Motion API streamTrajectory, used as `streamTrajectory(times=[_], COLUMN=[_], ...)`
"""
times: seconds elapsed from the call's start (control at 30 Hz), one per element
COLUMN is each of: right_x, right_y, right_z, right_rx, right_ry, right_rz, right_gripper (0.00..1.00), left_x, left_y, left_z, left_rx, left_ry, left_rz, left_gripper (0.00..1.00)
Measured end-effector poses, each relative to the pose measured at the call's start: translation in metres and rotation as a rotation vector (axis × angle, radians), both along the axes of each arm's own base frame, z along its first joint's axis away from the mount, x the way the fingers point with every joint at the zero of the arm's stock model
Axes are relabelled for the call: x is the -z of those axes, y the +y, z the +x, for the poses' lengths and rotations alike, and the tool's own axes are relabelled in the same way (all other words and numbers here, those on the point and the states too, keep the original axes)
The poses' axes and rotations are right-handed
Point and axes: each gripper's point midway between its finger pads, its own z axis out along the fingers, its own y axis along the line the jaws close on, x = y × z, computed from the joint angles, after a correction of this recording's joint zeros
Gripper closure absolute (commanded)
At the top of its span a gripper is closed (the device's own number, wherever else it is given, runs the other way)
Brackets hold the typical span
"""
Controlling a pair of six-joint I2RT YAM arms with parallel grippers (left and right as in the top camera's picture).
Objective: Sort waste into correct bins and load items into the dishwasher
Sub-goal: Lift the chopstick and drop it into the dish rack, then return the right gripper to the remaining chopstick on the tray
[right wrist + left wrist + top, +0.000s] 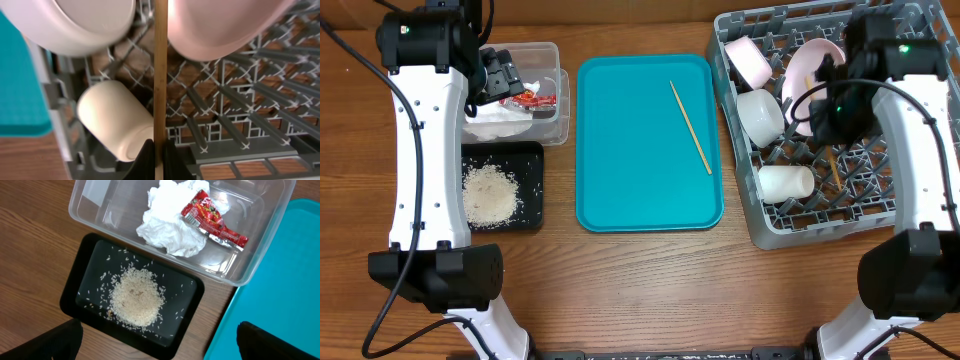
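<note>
The wooden chopstick will go down into the grey dish rack beside the cup next, carried by my right gripper, because the wires there are empty.
My right gripper (160, 156) is shut on a wooden chopstick (160, 75) and holds it over the grey dish rack (910, 215); it also shows in the overhead view (825, 100). The rack holds a white bowl (750, 58) (760, 115), a plate (817, 62) and two cups (786, 182). The second chopstick (690, 127) lies on the teal tray (620, 150). My left gripper (157, 342) is open and empty above the clear tub (95, 205), which holds the napkin (167, 227) and red wrapper (212, 220). Rice (136, 297) lies in the black tray (80, 275).
The teal tray sits between the bins and the rack. The tub (555, 120) and black tray (532, 200) stand at the left, one behind the other. In the right wrist view one cup (117, 120) lies just left of the held chopstick.
</note>
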Motion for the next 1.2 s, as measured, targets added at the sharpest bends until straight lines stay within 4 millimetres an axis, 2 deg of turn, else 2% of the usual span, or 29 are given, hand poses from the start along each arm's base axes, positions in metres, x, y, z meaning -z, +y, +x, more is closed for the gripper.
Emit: streamTrajectory(times=[0.1,0.2,0.27,0.3,0.37,0.4,0.43,0.6,0.77,0.87,1.0,1.1,1.2], right_x=[0.020,0.029,0.030,0.030,0.030,0.030,0.029,0.029,0.029,0.017,-0.029,-0.057,-0.068], right_y=[-0.004,-0.007,-0.008,-0.009,-0.011,-0.012,-0.012,-0.011,0.013,0.040,0.097,0.128,0.151], right_z=[-0.003,-0.007,-0.007,-0.005,-0.004,-0.002,-0.001,0.000,0.004,0.012,0.033,0.043,0.041], right_rx=[-0.045,-0.083,-0.102,-0.110,-0.120,-0.122,-0.122,-0.132,-0.115,-0.102,-0.166,-0.250,-0.317], right_ry=[0.028,0.052,0.051,0.047,0.042,0.035,0.033,0.026,0.000,-0.047,-0.180,-0.266,-0.287], right_rz=[-0.026,-0.045,-0.056,-0.063,-0.073,-0.079,-0.082,-0.073,0.067,0.224,0.570,0.765,0.834], right_gripper=[0.96,0.90,0.82,0.65,0.13,0.02,0.00,0.00,0.00,0.00,0.00,0.00,0.00], left_x=[0.000,0.000,0.000,0.000,0.000,0.000,0.000,0.000,0.000,0.000,0.000,0.000,0.000], left_y=[0.000,0.000,0.000,0.000,0.000,0.000,0.000,0.000,0.000,0.000,0.000,0.000,0.000], left_z=[0.000,0.000,0.000,0.000,0.000,0.000,0.000,0.000,0.000,0.000,0.000,0.000,0.000], left_rx=[0.000,0.000,0.000,0.000,0.000,0.000,0.000,0.000,0.000,0.000,0.000,0.000,0.000], left_ry=[0.000,0.000,0.000,0.000,0.000,0.000,0.000,0.000,0.000,0.000,0.000,0.000,0.000], left_rz=[0.000,0.000,0.000,0.000,0.000,0.000,0.000,0.000,0.000,0.000,0.000,0.000,0.000], left_gripper=[0.00,0.00,0.00,0.00,0.00,0.00,0.00,0.00,0.00,0.00,0.00,0.00,0.00])
